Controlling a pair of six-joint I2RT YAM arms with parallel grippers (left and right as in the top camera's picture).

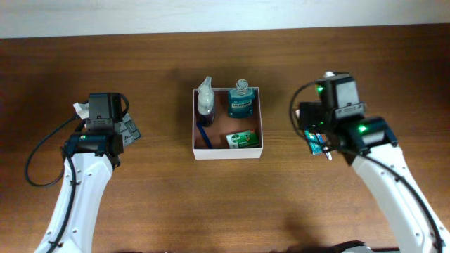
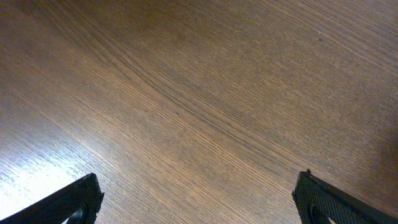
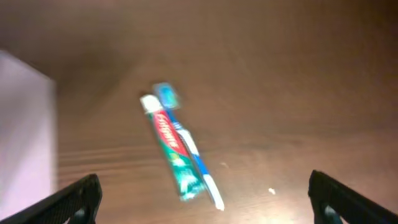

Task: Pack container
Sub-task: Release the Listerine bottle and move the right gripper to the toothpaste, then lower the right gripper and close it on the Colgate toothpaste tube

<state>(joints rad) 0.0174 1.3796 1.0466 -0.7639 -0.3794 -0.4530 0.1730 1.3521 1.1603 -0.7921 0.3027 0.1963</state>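
I need to move my right gripper a little toward the container [image 1: 261, 126] and then lower it onto the green part of the toothpaste tube, because the tube is on that side of the toothbrush [image 3: 189, 149].
The container [image 1: 261, 126], a square shallow white-walled box with a reddish-brown inside, sits mid-table. In it are a clear spray bottle [image 1: 206, 98], a teal mouthwash bottle [image 1: 240, 100] and a green soap box [image 1: 242, 140]. Its white wall shows at the left edge of the right wrist view [image 3: 25, 130]. A toothpaste tube [image 3: 173, 149] and a blue-white toothbrush [image 3: 189, 149] lie side by side on the table, under my right gripper [image 3: 202, 196], which is open above them. My left gripper [image 2: 196, 202] is open and empty over bare wood, left of the container.
The wooden table [image 1: 225, 204] spreads around the container. A white wall edge [image 1: 225, 17] runs along the back. My left arm [image 1: 91, 151] stands left of the container, and my right arm [image 1: 351, 130] stands right of it.
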